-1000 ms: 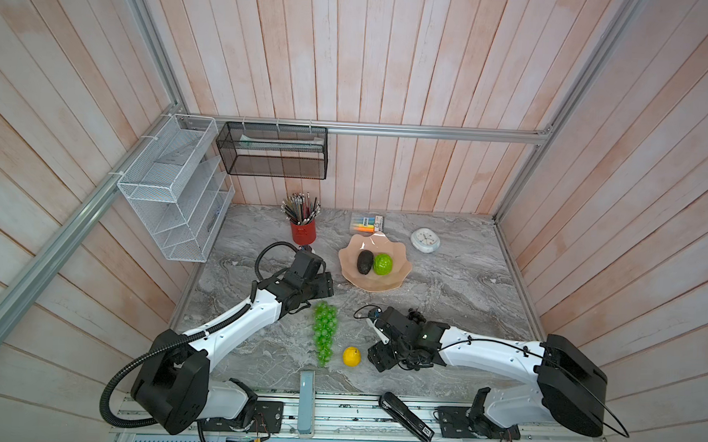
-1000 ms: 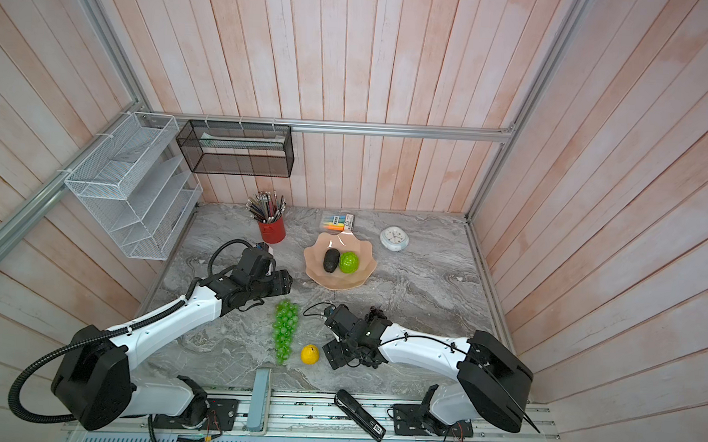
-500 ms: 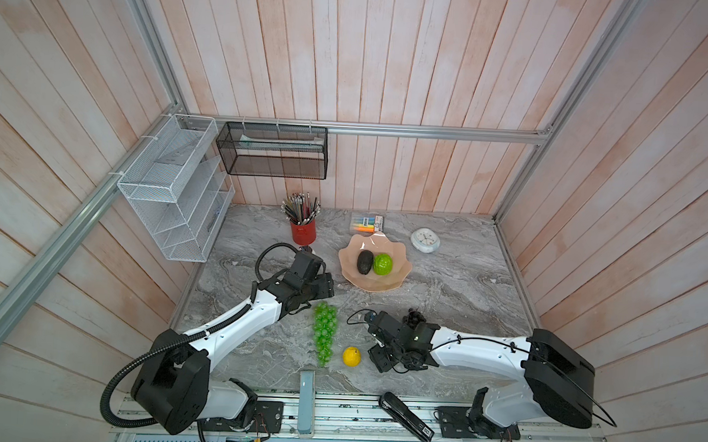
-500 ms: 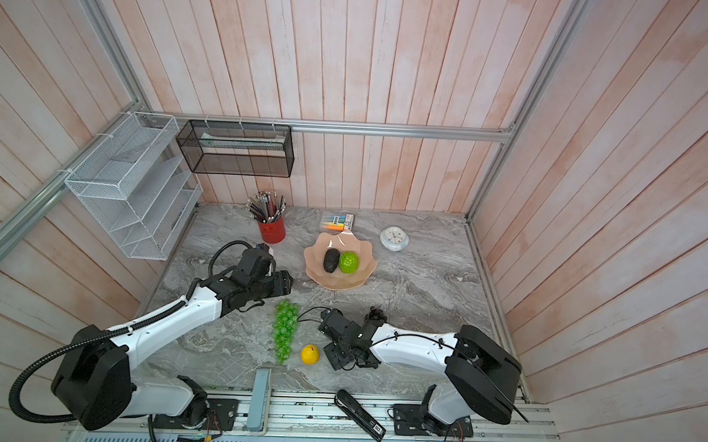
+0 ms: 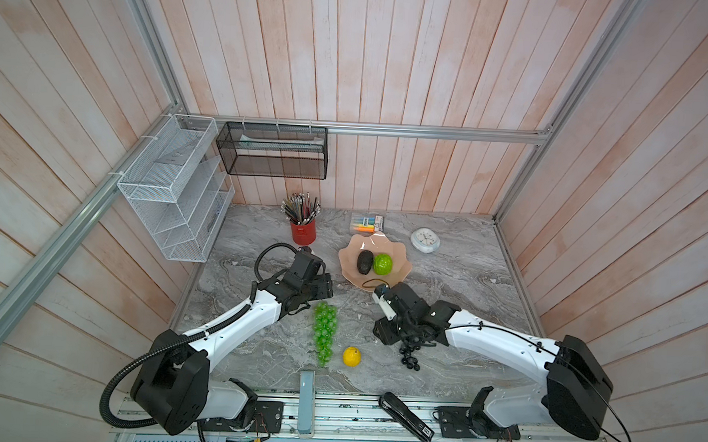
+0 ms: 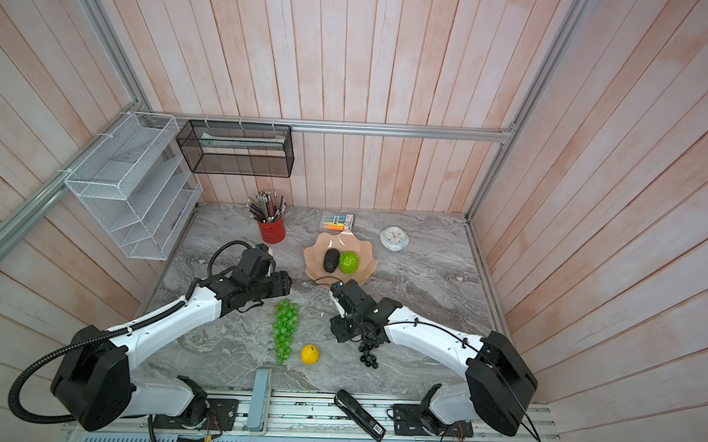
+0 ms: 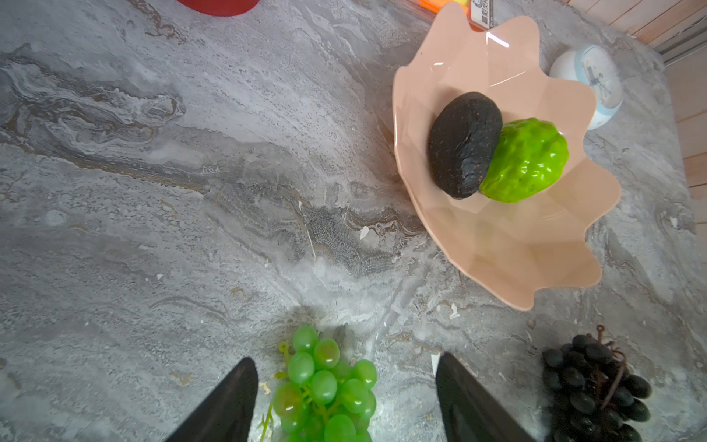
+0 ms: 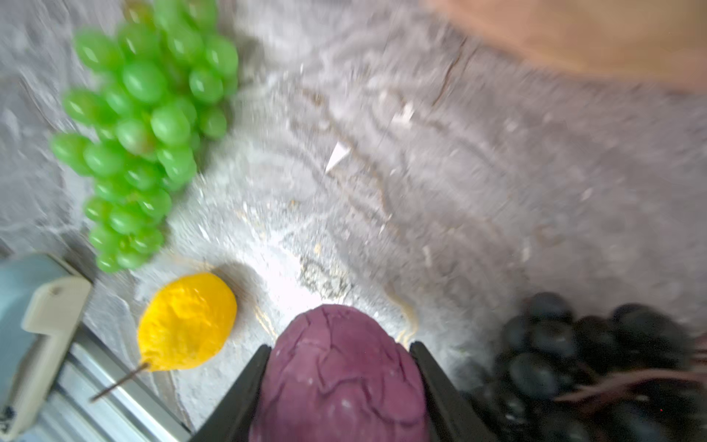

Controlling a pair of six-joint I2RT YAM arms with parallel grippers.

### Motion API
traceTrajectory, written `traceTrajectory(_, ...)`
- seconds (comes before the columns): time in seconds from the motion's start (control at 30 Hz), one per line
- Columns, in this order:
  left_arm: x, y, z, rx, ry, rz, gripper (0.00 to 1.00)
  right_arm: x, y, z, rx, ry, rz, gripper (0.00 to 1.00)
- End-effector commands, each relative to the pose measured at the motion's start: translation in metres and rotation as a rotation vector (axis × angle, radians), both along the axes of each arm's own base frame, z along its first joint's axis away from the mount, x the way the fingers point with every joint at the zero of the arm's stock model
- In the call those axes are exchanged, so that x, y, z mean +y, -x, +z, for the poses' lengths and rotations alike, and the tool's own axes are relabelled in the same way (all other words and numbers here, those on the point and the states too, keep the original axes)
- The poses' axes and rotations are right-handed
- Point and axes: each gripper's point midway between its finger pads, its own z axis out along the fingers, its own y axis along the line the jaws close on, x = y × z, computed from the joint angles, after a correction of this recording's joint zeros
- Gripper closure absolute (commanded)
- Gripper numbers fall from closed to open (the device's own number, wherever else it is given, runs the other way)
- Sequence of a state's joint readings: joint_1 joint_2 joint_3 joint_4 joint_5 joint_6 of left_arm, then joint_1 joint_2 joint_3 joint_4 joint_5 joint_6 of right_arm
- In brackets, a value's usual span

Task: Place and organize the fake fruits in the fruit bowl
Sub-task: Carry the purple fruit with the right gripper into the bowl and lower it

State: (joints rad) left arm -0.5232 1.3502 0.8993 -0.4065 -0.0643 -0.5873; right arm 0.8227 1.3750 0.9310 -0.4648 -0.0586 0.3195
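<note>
My right gripper lifts next, moves outward, then goes down into the bowl's near side to release the purple ball (image 8: pixel 340 375), because that side is empty.
The peach-pink fruit bowl (image 5: pixel 348 257) (image 6: pixel 313 258) (image 7: pixel 497 245) holds a dark avocado (image 5: pixel 364 262) (image 7: pixel 463 145) and a bumpy lime-green ball (image 5: pixel 382 264) (image 7: pixel 526 160). My right gripper (image 8: pixel 339 346) is shut on the small purple ball (image 8: pixel 340 375), low over the table beside the black grape bunch (image 5: pixel 409 356) (image 8: pixel 574 352). My left gripper (image 7: pixel 346 358) (image 5: pixel 319 289) hangs open over the stem end of the green grape bunch (image 5: pixel 324 332) (image 7: pixel 325 382), not touching it. A small yellow ball (image 5: pixel 351 356) (image 8: pixel 187 321) lies near the front edge.
At the back stand a red pencil cup (image 5: pixel 302 232), a highlighter pack (image 5: pixel 367 222) and a white clock (image 5: pixel 425 240). A grey-blue block (image 5: pixel 306 390) and a black stapler (image 5: pixel 406 416) sit on the front rail. Wire racks hang on the left wall.
My right gripper has closed on the purple ball and shifted slightly toward the bowl, leaving more of the black grapes showing. The left arm has stayed still.
</note>
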Motion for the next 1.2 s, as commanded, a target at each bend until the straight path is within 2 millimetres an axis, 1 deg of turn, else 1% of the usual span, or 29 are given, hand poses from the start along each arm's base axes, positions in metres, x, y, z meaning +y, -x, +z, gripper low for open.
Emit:
traceTrajectory(0.0, 0.006, -0.003, 0.020, -0.052, -0.003, 0.013, 0.24, -0.004, -0.032, 0.039, -0.082, -0.060, -0.003, 0.59)
traceTrajectory(0.03, 0.007, -0.002, 0.021, -0.053, -0.006, 0.015, 0.24, -0.007, -0.048, 0.046, -0.107, -0.070, -0.026, 0.59)
traceTrajectory(0.1, 0.010, 0.002, 0.021, -0.053, -0.007, 0.017, 0.24, -0.013, -0.076, 0.051, -0.129, -0.088, -0.062, 0.59)
traceTrajectory(0.13, 0.011, 0.004, 0.021, -0.051, -0.008, 0.019, 0.24, -0.016, -0.091, 0.052, -0.133, -0.092, -0.087, 0.59)
traceTrajectory(0.17, 0.013, 0.007, 0.021, -0.047, -0.008, 0.021, 0.24, -0.016, -0.101, 0.050, -0.132, -0.095, -0.095, 0.59)
traceTrajectory(0.23, 0.016, 0.011, 0.023, -0.048, -0.006, 0.026, 0.24, -0.014, -0.124, 0.048, -0.144, -0.091, -0.100, 0.59)
traceTrajectory(0.3, 0.020, 0.015, 0.026, -0.054, -0.011, 0.031, 0.25, -0.008, -0.142, 0.041, -0.148, -0.081, -0.095, 0.59)
traceTrajectory(0.37, 0.023, 0.018, 0.028, -0.057, -0.021, 0.037, 0.25, 0.000, -0.155, 0.034, -0.125, -0.080, -0.065, 0.59)
traceTrajectory(0.4, 0.026, 0.019, 0.030, -0.059, -0.026, 0.043, 0.25, 0.004, -0.158, 0.023, -0.088, -0.076, -0.058, 0.59)
traceTrajectory(0.5, 0.030, 0.022, 0.035, -0.067, -0.037, 0.048, 0.25, 0.014, -0.162, 0.006, -0.038, -0.089, -0.040, 0.59)
traceTrajectory(0.6, 0.032, 0.022, 0.038, -0.076, -0.041, 0.055, 0.25, 0.014, -0.162, -0.010, -0.017, -0.080, -0.045, 0.59)
traceTrajectory(0.8, 0.030, 0.020, 0.036, -0.067, -0.044, 0.053, 0.25, 0.013, -0.160, -0.030, 0.004, -0.080, -0.057, 0.58)
traceTrajectory(0.97, 0.028, 0.016, 0.039, -0.070, -0.044, 0.054, 0.25, 0.006, -0.163, -0.048, 0.013, -0.015, -0.066, 0.56)
traceTrajectory(1.17, 0.028, 0.015, 0.043, -0.075, -0.039, 0.053, 0.25, 0.004, -0.167, -0.056, 0.005, 0.007, -0.070, 0.54)
